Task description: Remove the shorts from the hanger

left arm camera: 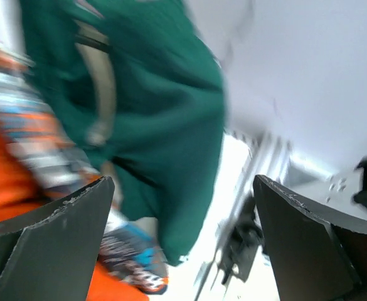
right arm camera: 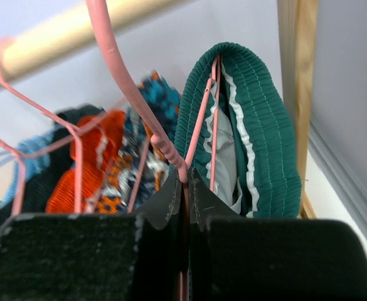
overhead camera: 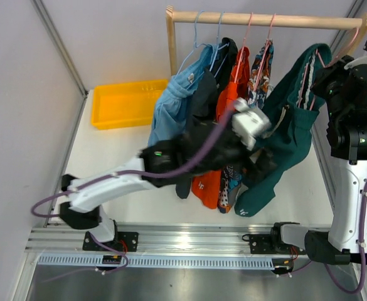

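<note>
Orange and patterned cloth is crowding one of the gripper's fingers, so next my left gripper will move back and to the right in the top view onto the green shorts' side (overhead camera: 259,195) (left arm camera: 186,216).
Four pairs of shorts hang on hangers from a wooden rail (overhead camera: 265,20): light blue (overhead camera: 170,100), black/charcoal (overhead camera: 202,94), bright orange (overhead camera: 230,94) and multicolour patterned (overhead camera: 258,75); a dark green (overhead camera: 290,125) pair is on a hanger held off the rail. My right gripper (right arm camera: 185,182) is shut on the pink hanger (right arm camera: 123,69) that carries the dark green shorts (right arm camera: 258,125), at the rail's right end (overhead camera: 334,69). My left gripper (overhead camera: 258,160) is open and empty in front of the lower part of the dark green shorts (left arm camera: 164,125), with the patterned (left arm camera: 130,260) and orange (left arm camera: 7,175) pairs to its left.
A yellow tray (overhead camera: 125,102) sits on the white table at the back left. The wooden rack's posts (overhead camera: 170,44) stand behind the clothes. Grey walls close in on the left and right. The arm bases sit on a metal rail (overhead camera: 189,241) at the near edge.
</note>
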Motion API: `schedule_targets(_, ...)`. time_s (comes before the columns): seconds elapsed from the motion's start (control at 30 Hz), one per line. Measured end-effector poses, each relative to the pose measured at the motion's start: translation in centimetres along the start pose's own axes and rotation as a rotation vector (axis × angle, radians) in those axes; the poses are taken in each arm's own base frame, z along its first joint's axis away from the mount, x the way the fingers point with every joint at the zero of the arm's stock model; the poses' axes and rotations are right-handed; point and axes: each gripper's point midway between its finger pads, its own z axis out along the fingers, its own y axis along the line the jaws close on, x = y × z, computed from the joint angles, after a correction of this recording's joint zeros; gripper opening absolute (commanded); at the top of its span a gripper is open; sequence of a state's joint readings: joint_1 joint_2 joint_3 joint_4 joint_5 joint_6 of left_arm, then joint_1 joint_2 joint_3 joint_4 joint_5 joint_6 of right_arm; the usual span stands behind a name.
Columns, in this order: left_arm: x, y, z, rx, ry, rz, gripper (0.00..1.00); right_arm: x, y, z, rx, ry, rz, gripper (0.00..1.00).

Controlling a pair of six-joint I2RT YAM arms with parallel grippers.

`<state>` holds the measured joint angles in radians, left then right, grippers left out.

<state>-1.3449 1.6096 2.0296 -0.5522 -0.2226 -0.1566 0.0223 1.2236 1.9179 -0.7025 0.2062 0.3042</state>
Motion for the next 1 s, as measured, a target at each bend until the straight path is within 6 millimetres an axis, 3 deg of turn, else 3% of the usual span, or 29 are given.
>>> schedule_targets(0.07, 4.4, -2.1, 3.5, 0.047, 0.098, 0.023, 0.99, 1.5, -0.6, 0.1, 0.022, 0.037, 0.001, 0.0)
schedule_targets(0.17, 8.7, -4.4, 6.0, 0.097, 0.19, 0.045, 0.99, 3.0, -1.2, -0.1, 0.041, 0.085, -0.001, 0.0)
schedule_targets(0.23, 10.3, -5.1, 6.8, 0.114, 0.219, 0.052, 0.99, 3.3, -1.3, -0.4, 0.045, 0.099, 0.001, 0.0)
schedule_targets(0.3, 10.7, -5.8, 7.1, 0.132, 0.222, 0.053, 0.99, 3.3, -1.4, -1.0, 0.046, 0.103, 0.005, 0.0)
schedule_targets(0.4, 9.7, -6.3, 7.4, 0.142, 0.181, 0.044, 0.99, 2.8, -1.4, -2.1, 0.035, 0.091, 0.016, 0.0)
schedule_targets(0.63, 8.0, -5.9, 8.8, 0.097, 0.09, 0.029, 0.99, 1.6, -0.7, -5.2, -0.015, 0.062, 0.054, 0.0)
schedule_targets(0.73, 8.2, -5.8, 9.7, 0.083, 0.076, 0.023, 0.68, 1.6, -0.6, -5.9, -0.029, 0.067, 0.062, 0.0)
schedule_targets(0.77, 8.5, -5.9, 10.0, 0.081, 0.076, 0.023, 0.47, 1.6, -0.5, -6.0, -0.033, 0.07, 0.064, 0.0)
schedule_targets(0.87, 9.6, -6.7, 10.6, 0.105, 0.09, 0.026, 0.09, 1.5, -0.5, -5.7, -0.03, 0.066, 0.071, 0.0)
schedule_targets(1.0, 10.6, -7.0, 10.9, 0.11, 0.102, 0.021, 0.0, 2.3, -0.7, -5.0, -0.017, 0.1, 0.06, 0.0)
